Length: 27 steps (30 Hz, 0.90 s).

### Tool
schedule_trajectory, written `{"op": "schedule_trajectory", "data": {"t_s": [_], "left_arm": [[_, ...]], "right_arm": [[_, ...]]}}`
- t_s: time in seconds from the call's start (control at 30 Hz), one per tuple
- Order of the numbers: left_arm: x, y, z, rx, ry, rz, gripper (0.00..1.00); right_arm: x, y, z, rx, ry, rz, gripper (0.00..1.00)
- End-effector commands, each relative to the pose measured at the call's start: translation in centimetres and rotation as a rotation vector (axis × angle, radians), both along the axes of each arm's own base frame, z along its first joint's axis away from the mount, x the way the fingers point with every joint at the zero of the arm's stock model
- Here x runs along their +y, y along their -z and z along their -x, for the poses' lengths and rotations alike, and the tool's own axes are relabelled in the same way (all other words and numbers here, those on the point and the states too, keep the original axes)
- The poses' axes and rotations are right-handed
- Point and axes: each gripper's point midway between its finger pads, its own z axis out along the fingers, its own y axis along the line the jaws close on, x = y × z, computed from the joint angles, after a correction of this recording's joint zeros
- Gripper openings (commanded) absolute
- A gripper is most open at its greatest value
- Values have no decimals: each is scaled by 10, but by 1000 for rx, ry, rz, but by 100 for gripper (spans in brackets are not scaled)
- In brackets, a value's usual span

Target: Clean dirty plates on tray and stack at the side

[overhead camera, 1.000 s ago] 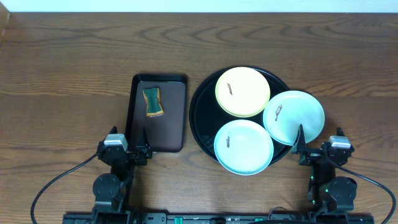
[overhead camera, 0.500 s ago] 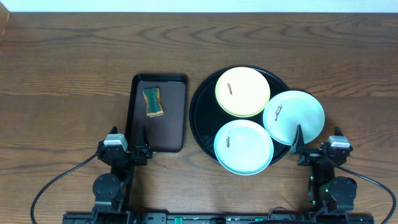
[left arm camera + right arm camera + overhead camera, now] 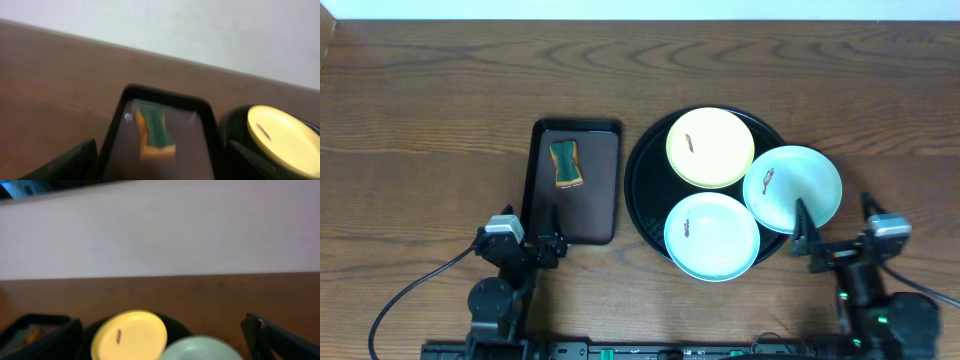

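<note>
I should move my right gripper out past the overhanging mint plate, tilt it down and lower it onto the yellow plate's rim, as bare black tray shows beside it.
The round black tray (image 3: 645, 190) holds three plates, each with a small brown smear. The pale yellow plate (image 3: 710, 147) lies at the back, one mint plate (image 3: 712, 236) at the front, and the other mint plate (image 3: 793, 188) overhangs the tray's right rim. My right gripper (image 3: 832, 218) is open near the table's front edge, just right of the tray, holding nothing. Its wrist view shows the yellow plate (image 3: 131, 335) and a mint plate (image 3: 200, 351) ahead. My left gripper (image 3: 528, 225) is open in front of the brown tray and is empty too.
A rectangular dark brown tray (image 3: 600, 215) left of the black tray carries a green and yellow sponge (image 3: 566, 164). In the left wrist view the sponge (image 3: 155, 132) lies straight ahead, with the yellow plate (image 3: 280, 135) at the right. Bare wooden table surrounds both trays.
My right arm has started to rise, its fingers still close to the tray's rim. The left arm, plates and sponge have not moved.
</note>
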Motion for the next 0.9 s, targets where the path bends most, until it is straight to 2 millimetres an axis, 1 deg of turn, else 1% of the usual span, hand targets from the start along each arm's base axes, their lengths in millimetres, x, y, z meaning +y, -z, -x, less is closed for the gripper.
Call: {"op": "schedule_trajectory", "data": {"t_s": [0.0, 0.07, 0.13, 0.2, 0.27, 0.3, 0.33, 0.4, 0.5, 0.53, 0.6, 0.63, 0.67, 0.73, 0.87], "left_arm": [[-4, -45, 9, -18, 22, 31, 81], [-3, -73, 16, 42, 26, 5, 81], [-3, -94, 18, 107, 28, -13, 81], [-3, -116, 18, 212, 30, -18, 81], [-3, -134, 15, 322, 30, -25, 81], [-4, -149, 11, 456, 31, -35, 81], [-4, -154, 9, 528, 31, -38, 81], [-5, -163, 3, 640, 37, -41, 81], [-10, -172, -13, 742, 58, -34, 81], [-11, -172, -21, 766, 57, -35, 81], [-11, -167, -35, 802, 54, -38, 79], [-12, -160, -42, 824, 53, -39, 73], [-12, -153, -47, 852, 49, -33, 65], [-12, -137, -55, 916, 38, -23, 56], [-13, -100, -68, 1045, 35, -30, 56]], "right_arm": [[1, -38, -8, 45, -8, -16, 99], [1, -48, -24, 170, -8, -15, 99], [4, -46, -38, 293, -20, -17, 99], [12, -36, -51, 460, -64, -29, 99], [18, -26, -58, 605, -97, -44, 99], [20, -14, -71, 776, -105, -56, 99], [20, -10, -79, 829, -103, -59, 99], [22, -5, -104, 897, -112, -69, 99], [32, 4, -128, 950, -173, -88, 99], [34, 9, -136, 958, -185, -96, 95], [37, 23, -151, 983, -188, -120, 78], [37, 31, -156, 1002, -187, -121, 72], [37, 41, -159, 1028, -186, -118, 70], [38, 58, -163, 1068, -184, -79, 71], [38, 98, -169, 1153, -143, 53, 71]]}}
